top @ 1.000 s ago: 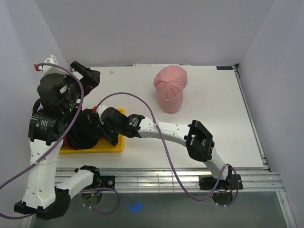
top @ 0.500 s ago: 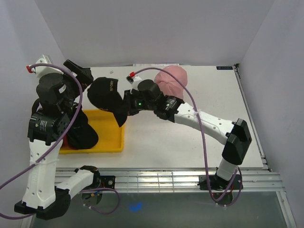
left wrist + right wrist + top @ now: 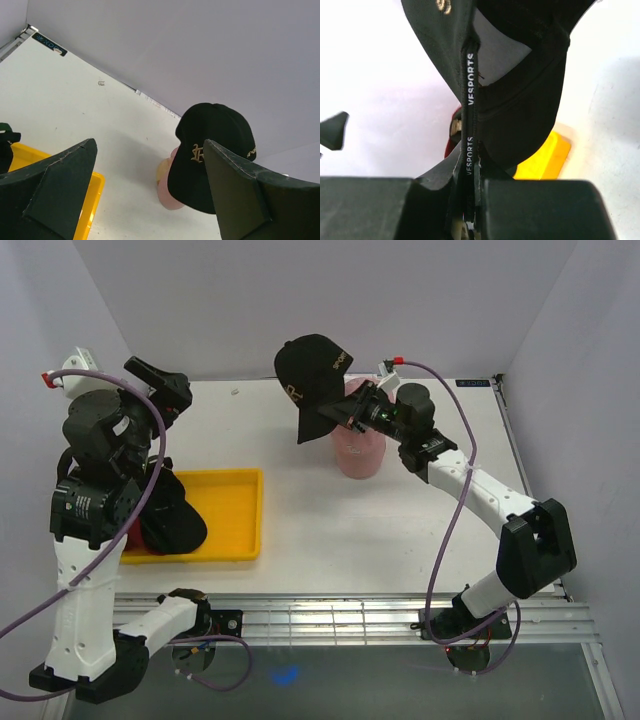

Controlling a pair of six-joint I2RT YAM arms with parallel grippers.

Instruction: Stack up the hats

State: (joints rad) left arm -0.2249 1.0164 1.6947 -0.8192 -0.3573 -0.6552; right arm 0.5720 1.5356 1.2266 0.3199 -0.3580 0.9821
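My right gripper carries the black hat (image 3: 312, 380) to the right in the top view next, since it hangs beside the pink hat. It then lowers it over the pink hat and releases it.
A black hat (image 3: 312, 380) with a gold emblem (image 3: 196, 152) hangs in the air by its side edge, with my right gripper (image 3: 352, 412) shut on it. The pinched edge, printed "VESPORTS", runs up between the fingers of the right gripper (image 3: 470, 167). Just below it a pink hat (image 3: 360, 452) lies on the table (image 3: 400, 530) and is partly covered. More dark hats (image 3: 168, 518) lie in the yellow tray (image 3: 225, 515). My left gripper (image 3: 160, 383) is raised at the far left; the left gripper (image 3: 150, 145) stands open and holds nothing.
The yellow tray sits at the table's left, partly under my left arm. White walls close in the back and both sides. A purple cable loops from each arm. The tray's corner (image 3: 547, 152) shows behind the held hat.
My right arm lifted the black hat out of the tray and carried it up and to the right, over the pink hat. The left arm rose slightly.
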